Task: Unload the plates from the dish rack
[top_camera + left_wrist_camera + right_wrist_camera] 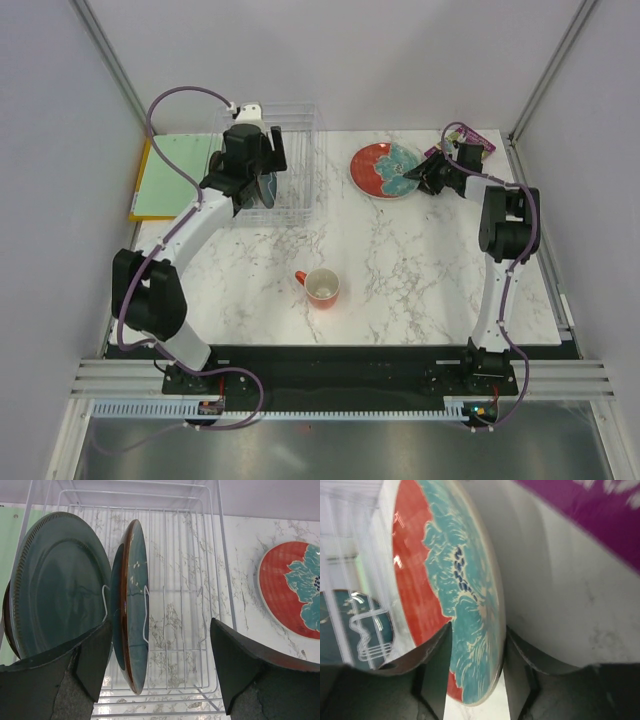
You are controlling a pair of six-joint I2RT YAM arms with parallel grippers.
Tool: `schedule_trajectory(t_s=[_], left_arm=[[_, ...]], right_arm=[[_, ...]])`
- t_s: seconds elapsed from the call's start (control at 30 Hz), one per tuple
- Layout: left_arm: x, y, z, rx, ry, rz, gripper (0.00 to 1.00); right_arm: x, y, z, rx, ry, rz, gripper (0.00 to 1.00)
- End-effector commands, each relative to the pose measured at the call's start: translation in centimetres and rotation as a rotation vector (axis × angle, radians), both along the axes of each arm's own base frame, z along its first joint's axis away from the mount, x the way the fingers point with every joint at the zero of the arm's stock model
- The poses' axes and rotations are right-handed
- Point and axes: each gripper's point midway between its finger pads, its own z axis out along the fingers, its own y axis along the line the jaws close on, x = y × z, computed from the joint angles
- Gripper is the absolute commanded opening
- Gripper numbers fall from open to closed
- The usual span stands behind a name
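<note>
The dark teal plate's brownish rim sits closer to one finger of my left gripper. The gripper should move slightly toward the grey-teal plate (60, 585) and go down over that rim.
The clear dish rack (297, 160) stands at the back left. In the left wrist view the rack (220, 570) holds a grey-teal plate (60, 585) and a dark teal plate with a brownish rim (132, 610), both upright in slots. A dark reddish rim (5, 615) shows behind them. My left gripper (160, 650) hangs open over the rack (255, 180), beside the dark teal plate and touching nothing. The red plate with teal splash (385, 170) lies on the table at the back right. My right gripper (427, 180) is closed on its rim (477, 630).
An orange-red mug (322, 287) stands mid-table. A flat green board (175, 175) lies left of the rack. A purple packet (470, 142) lies behind the right gripper. Grey walls close in the table on three sides.
</note>
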Motion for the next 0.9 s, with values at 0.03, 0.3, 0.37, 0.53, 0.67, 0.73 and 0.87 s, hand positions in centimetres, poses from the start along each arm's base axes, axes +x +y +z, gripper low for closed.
schedule_trajectory(t_s=[0.03, 0.3, 0.37, 0.53, 0.67, 0.73, 0.87], left_arm=[[0.2, 0.7, 0.2, 0.018, -0.025, 0.026, 0.85], [0.5, 1.6, -0.4, 0.058, -0.017, 0.055, 0.85], [0.8, 1.7, -0.8, 0.071, -0.008, 0.062, 0.85], [1.9, 1.8, -1.6, 0.091, 0.004, 0.084, 0.82], [2.7, 3.7, -3.3, 0.164, 0.025, 0.192, 0.81], [3.1, 4.1, -3.2, 0.195, 0.022, 0.216, 0.75], [3.5, 4.5, -3.2, 0.224, 0.021, 0.24, 0.44]], right_arm=[[-1.9, 0.7, 3.1, -0.029, -0.077, 0.055, 0.62], [-4.1, -2.5, 5.1, -0.268, -0.064, -0.02, 0.71], [-5.4, -3.3, 6.7, -0.349, -0.069, -0.03, 0.73], [-7.9, -4.4, 11.4, -0.438, -0.14, -0.08, 0.75], [-9.7, -4.1, 13.9, -0.462, -0.181, -0.07, 0.75], [-10.7, -3.8, 15.2, -0.467, -0.206, -0.069, 0.75], [-12.1, -3.6, 16.4, -0.481, -0.235, -0.075, 0.75]])
